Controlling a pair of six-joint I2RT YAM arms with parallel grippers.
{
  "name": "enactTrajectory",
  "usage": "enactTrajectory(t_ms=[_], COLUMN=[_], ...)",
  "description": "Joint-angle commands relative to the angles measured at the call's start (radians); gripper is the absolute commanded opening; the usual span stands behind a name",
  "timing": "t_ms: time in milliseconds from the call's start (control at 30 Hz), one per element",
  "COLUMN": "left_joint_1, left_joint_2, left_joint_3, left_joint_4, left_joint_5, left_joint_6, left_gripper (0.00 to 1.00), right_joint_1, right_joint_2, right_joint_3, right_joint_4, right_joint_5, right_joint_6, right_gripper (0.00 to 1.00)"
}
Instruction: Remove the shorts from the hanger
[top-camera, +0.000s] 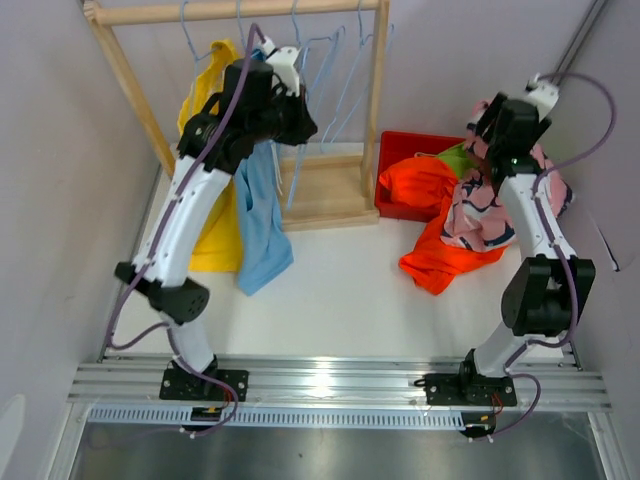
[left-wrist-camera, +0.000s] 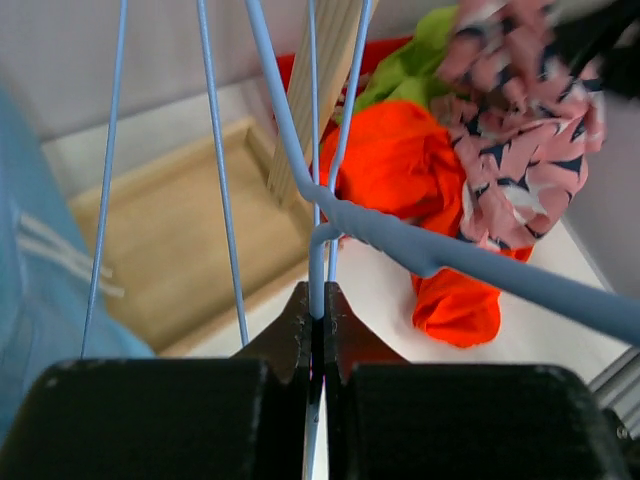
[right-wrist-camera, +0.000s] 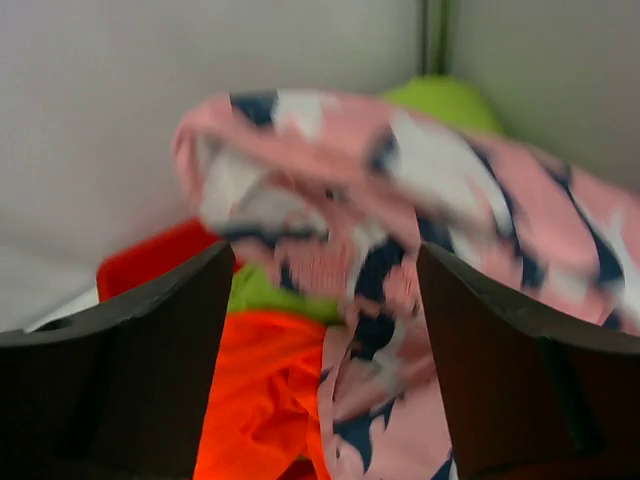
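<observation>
The hanger of the thin wire is already bare of shorts, so my left gripper should next move outward toward the end of the rack's bar nearest the bin and let go of the thin wire there.
My left gripper (top-camera: 305, 125) reaches up into the wooden rack (top-camera: 375, 90) and is shut on the thin wire of a pale blue hanger (left-wrist-camera: 318, 265). Yellow shorts (top-camera: 212, 215) and light blue shorts (top-camera: 262, 235) hang behind and just right of that arm. My right gripper (right-wrist-camera: 325, 290) stands open over the red bin (top-camera: 400, 145). Blurred pink patterned shorts (right-wrist-camera: 400, 200) lie loose between and beyond its fingers, not pinched. They drape over orange shorts (top-camera: 435, 205) and lime green shorts (top-camera: 458, 157).
Several bare blue hangers (top-camera: 335, 70) hang on the rack's rail (top-camera: 240, 10). The rack's wooden base (top-camera: 320, 190) sits beside the bin. Grey walls close in on the left, back and right. The orange shorts spill out onto the white table (top-camera: 340, 285).
</observation>
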Motion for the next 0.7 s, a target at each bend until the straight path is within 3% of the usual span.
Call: enactTrajectory(t_ms=[0, 67, 333, 667], left_joint_1=[0.039, 0.057, 0.102, 0.102], left_joint_2=[0.109, 0.138, 0.195, 0.296], left_joint_3=[0.218, 0.202, 0.188, 0.268], left_joint_4=[0.044, 0.107, 0.374, 0.569], left_joint_5=[0.112, 0.182, 0.223, 0.212], left_joint_6=[-0.009, -0.023, -0.107, -0.219], left_gripper=[0.0, 0.0, 0.0, 0.01], right_joint_1=[0.008, 0.014, 0.089, 0.137], right_joint_2=[-0.178, -0.234, -0.448, -0.588], right_joint_3=[-0.267, -0.372, -0.73, -0.853], right_joint_4=[0.117, 0.168, 0.251, 0.24], right_joint_5=[-0.074, -0.103, -0.152, -0.144], right_joint_6=[0.154, 0.201, 0.249, 0.254], right_gripper=[0.82, 0.82, 0.79, 0.76])
